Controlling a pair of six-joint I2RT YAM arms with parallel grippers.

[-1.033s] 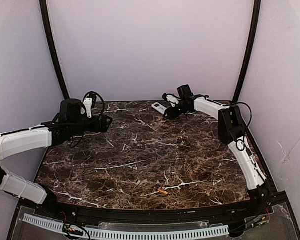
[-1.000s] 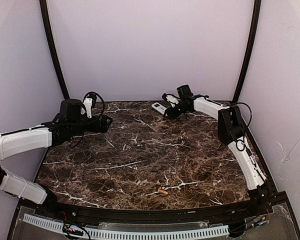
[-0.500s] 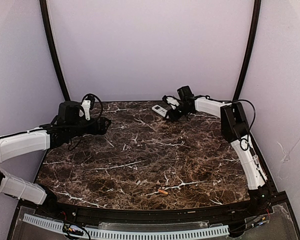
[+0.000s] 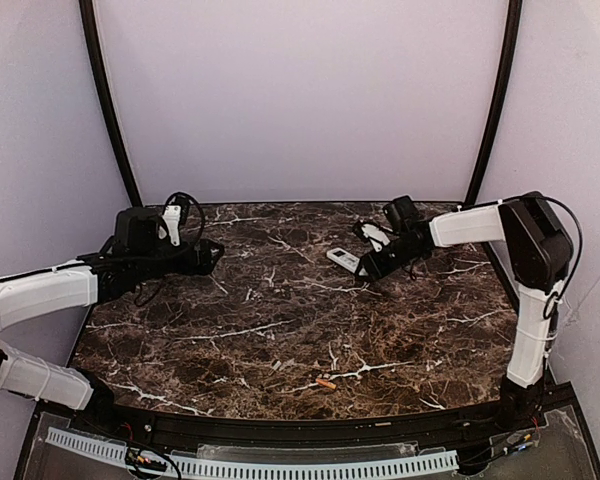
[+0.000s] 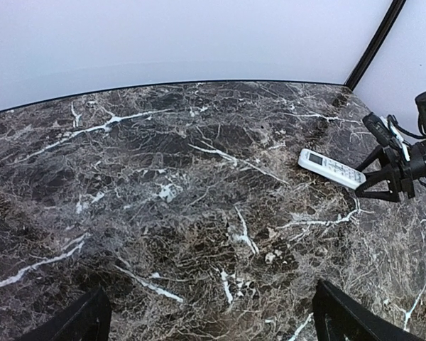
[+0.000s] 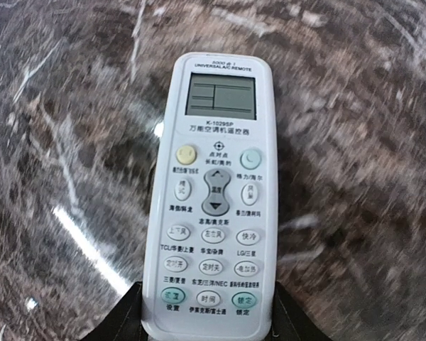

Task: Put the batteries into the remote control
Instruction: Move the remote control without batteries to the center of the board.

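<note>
The bare marble lies empty below and back from my right gripper, so the gripper should move down and back toward the battery and release the remote (image 4: 344, 260) there.
The white remote control (image 6: 216, 206) lies face up between my right gripper's fingers, display window at its far end. My right gripper (image 4: 365, 266) is shut on its near end and holds it over the middle right of the marble table (image 4: 280, 330); the remote (image 4: 344, 260) sticks out to the left. It also shows in the left wrist view (image 5: 331, 168). One orange-copper battery (image 4: 326, 382) lies near the table's front edge. My left gripper (image 4: 208, 252) is open and empty at the table's left, its fingertips (image 5: 85, 323) far apart.
Black curved frame posts (image 4: 105, 100) stand at the back corners against pale walls. A white perforated strip (image 4: 250, 465) runs along the front below the table edge.
My right gripper has carried the remote from the back edge forward and to the right, toward the table's middle. The left arm has barely moved.
</note>
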